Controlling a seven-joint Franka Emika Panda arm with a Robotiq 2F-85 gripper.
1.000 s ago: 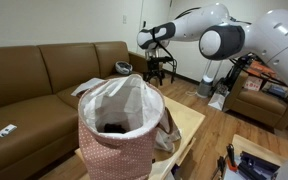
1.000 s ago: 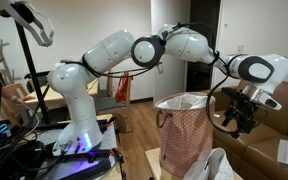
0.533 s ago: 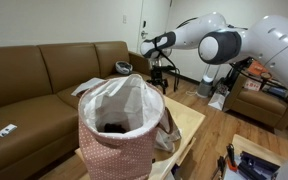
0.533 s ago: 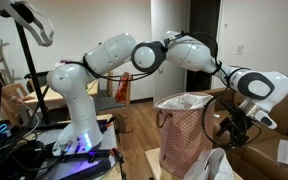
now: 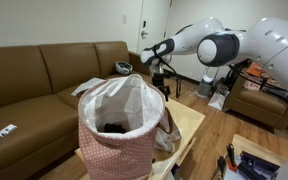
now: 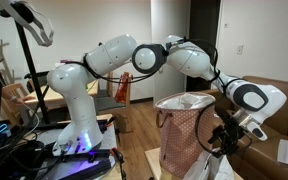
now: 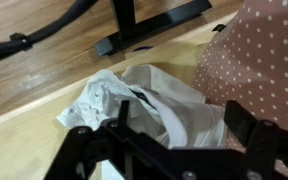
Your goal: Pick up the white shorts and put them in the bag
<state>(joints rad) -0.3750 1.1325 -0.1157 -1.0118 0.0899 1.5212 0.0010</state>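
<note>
The bunched fold of the white shorts is between the open fingers of my gripper. My gripper should next go down a little onto that fold and close on it.
The white shorts lie crumpled on the wooden table next to the pink polka-dot bag. They also show in an exterior view at the bag's foot. The bag stands upright and open, with a white lining; it also shows in the second exterior view. My gripper is open, with its black fingers on either side of the shorts, just above them. In both exterior views the gripper hangs low beside the bag.
A brown sofa with a small whitish item stands behind the table. A black stand's legs lie on the floor past the table edge. Another brown couch stands across the room.
The arm has come down beside the bag, bringing the open gripper lower and closer to the shorts. The bag and shorts have not moved.
</note>
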